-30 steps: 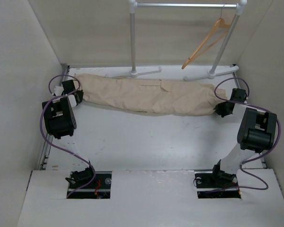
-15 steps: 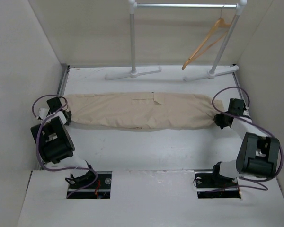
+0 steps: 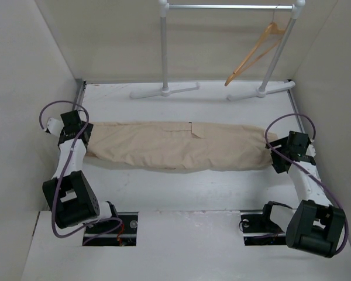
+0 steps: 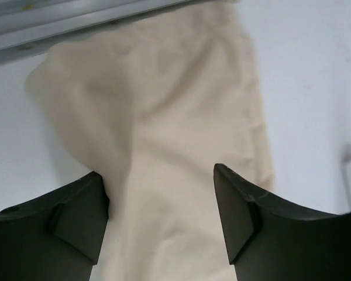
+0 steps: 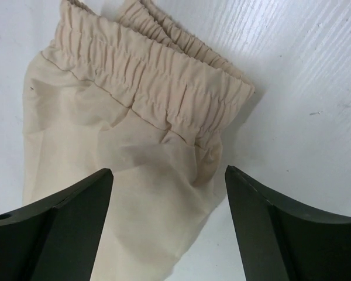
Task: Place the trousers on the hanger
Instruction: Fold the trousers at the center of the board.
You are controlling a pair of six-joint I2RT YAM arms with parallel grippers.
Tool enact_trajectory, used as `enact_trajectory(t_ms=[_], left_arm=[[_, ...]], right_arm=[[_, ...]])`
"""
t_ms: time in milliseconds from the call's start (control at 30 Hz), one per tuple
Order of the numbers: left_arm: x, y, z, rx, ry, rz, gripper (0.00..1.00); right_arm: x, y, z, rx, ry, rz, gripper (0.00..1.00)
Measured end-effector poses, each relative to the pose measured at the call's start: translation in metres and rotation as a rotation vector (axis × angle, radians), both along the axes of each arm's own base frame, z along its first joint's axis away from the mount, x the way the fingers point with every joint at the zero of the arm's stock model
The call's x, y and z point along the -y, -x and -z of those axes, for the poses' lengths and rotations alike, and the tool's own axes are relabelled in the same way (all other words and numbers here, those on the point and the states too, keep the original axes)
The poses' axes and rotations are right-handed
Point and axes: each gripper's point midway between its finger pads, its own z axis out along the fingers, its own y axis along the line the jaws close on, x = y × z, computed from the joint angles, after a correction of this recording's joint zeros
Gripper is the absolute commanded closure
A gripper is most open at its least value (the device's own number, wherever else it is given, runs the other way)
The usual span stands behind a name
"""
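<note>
Next, the right gripper lowers onto the near edge of the gathered elastic end (image 3: 269, 164) (image 5: 202, 153), since that puckered edge lies just below its wide open fingers.
The beige trousers (image 3: 175, 145) lie folded lengthwise in a long band across the middle of the table. My left gripper (image 3: 77, 132) is at their left end, and in the left wrist view it (image 4: 158, 175) stands open just over the cloth (image 4: 181, 117), gripping nothing. My right gripper (image 3: 279, 159) is at their right end. The right wrist view shows it (image 5: 169, 171) wide open above the gathered elastic end (image 5: 164, 76). The orange wooden hanger (image 3: 254, 52) hangs tilted from the rail at the back right.
A white-and-metal garment rail (image 3: 228, 7) stands at the back, its two feet (image 3: 164, 90) (image 3: 260, 91) resting on the table behind the trousers. White walls close in the table on the left, right and back. A metal strip (image 4: 76, 23) runs along the left edge.
Both grippers carried the stretched trousers from the back of the table towards the near side, laid them down and opened, letting go of both ends.
</note>
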Motion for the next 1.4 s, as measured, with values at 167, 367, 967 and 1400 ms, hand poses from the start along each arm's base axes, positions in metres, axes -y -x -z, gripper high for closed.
enact_trajectory(t_ms=[167,367,967,1400], left_arm=[[0.024,-0.034,-0.059,0.126,-0.075,0.091,0.33],[0.080,-0.047,-0.065,0.132,-0.092,0.232,0.35],[-0.054,0.070,-0.021,-0.141,-0.094,-0.316,0.27],[0.058,-0.045,-0.088,0.178,-0.056,0.079,0.65]], right_arm=[[0.005,-0.005,0.006,-0.026,-0.001,0.015,0.15],[0.018,-0.001,0.035,-0.106,-0.033,0.075,0.20],[0.020,-0.019,0.035,-0.038,-0.065,0.101,0.17],[0.019,-0.037,0.036,0.005,-0.095,0.094,0.40]])
